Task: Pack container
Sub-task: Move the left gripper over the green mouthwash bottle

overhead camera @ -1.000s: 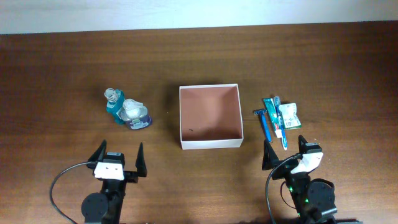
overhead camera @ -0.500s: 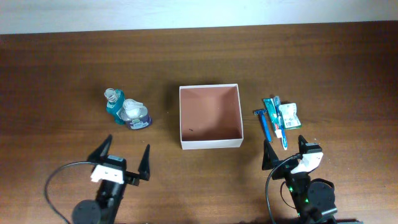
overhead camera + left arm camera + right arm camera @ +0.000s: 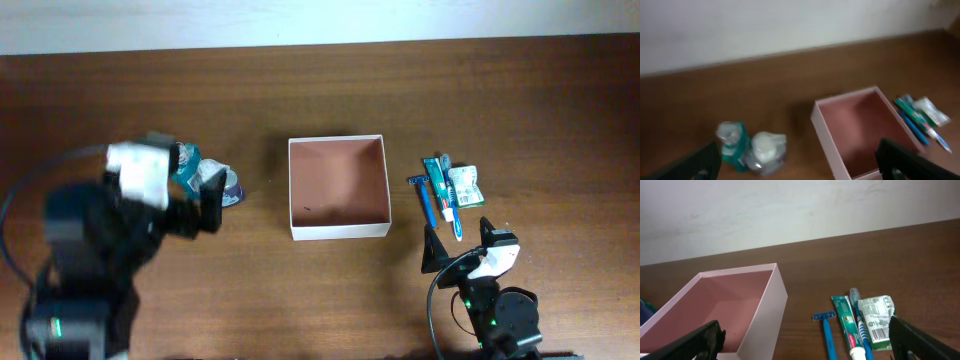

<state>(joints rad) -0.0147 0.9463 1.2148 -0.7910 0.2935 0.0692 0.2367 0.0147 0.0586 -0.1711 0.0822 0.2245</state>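
My left gripper should tilt down and go lower and outward, with its open fingers closing around the teal bottle's grayish cap (image 3: pixel 186 155) (image 3: pixel 729 132), because that cap is uncovered on top.
The container (image 3: pixel 338 230) is a square white box with a brownish-pink inside, standing mid-table with nothing in it. It also shows in the left wrist view (image 3: pixel 826 134) and the right wrist view (image 3: pixel 776 299). My left gripper (image 3: pixel 186 187) is blurred, raised over the table beside a teal bottle (image 3: pixel 733 144) and a clear white-capped bottle (image 3: pixel 765 150). Its fingers (image 3: pixel 800 165) are spread wide and hold nothing. My right gripper (image 3: pixel 458 245) is open and empty, low near the front edge, just in front of the toiletries.
Right of the container lie a blue razor (image 3: pixel 423 196), a green toothpaste tube (image 3: pixel 437 180), a toothbrush (image 3: pixel 451 205) and a green-white packet (image 3: pixel 466 185). They also show in the right wrist view: razor (image 3: pixel 828 330), toothpaste tube (image 3: pixel 847 327), packet (image 3: pixel 878 320).
My left arm has lifted from the front edge and swung back and left toward the two bottles, still open. The right arm and all objects have not moved.
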